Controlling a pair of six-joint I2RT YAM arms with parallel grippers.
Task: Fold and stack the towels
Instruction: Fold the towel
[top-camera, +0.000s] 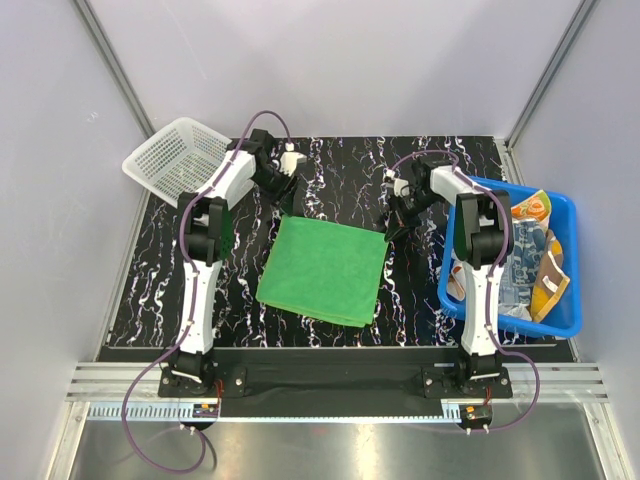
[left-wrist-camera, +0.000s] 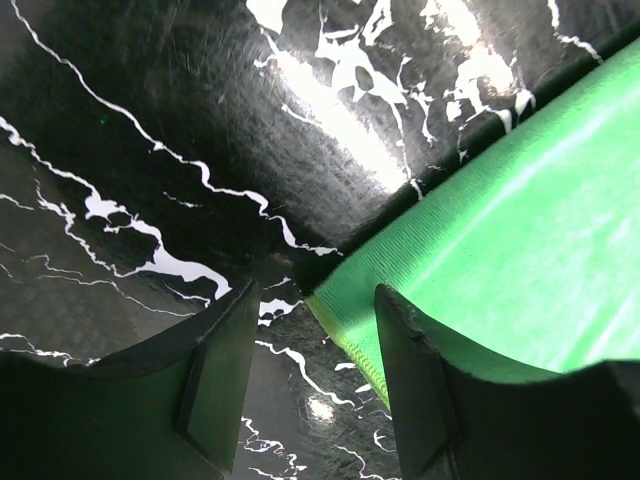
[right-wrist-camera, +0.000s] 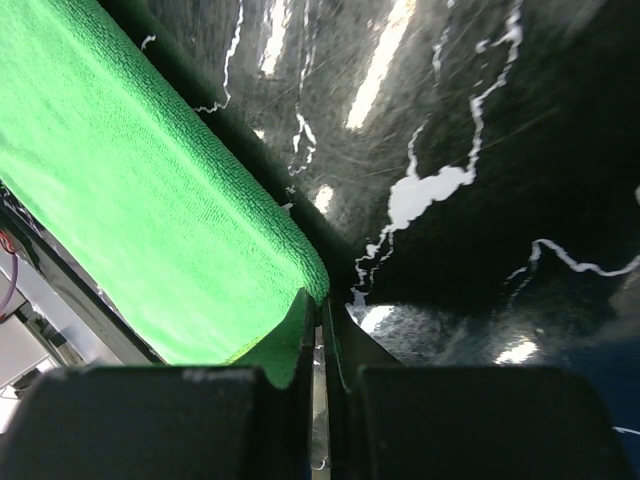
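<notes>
I will lower my left gripper slightly next and then close its fingers onto the green towel's corner (top-camera: 286, 218) (left-wrist-camera: 326, 299) nearest the white mesh basket, because that corner is still just below them.
One green towel (top-camera: 322, 270) lies flat as a folded rectangle in the middle of the black marbled table. My left gripper (top-camera: 285, 203) is at its far left corner. In the left wrist view this gripper (left-wrist-camera: 315, 295) stands open, with the green towel (left-wrist-camera: 520, 230) corner just below the gap between its fingers. My right gripper (top-camera: 392, 231) is at the far right corner. Seen from the right wrist, it (right-wrist-camera: 320, 300) is shut to a thin slit, its tips pinching the corner of the green towel (right-wrist-camera: 150, 200). More towels, orange and patterned (top-camera: 540, 260), lie heaped in the blue tub.
The blue plastic tub (top-camera: 562, 204) sits at the right edge of the table beside my right arm. A white mesh basket (top-camera: 175, 160) stands tilted at the far left corner. Grey walls enclose the table on three sides.
</notes>
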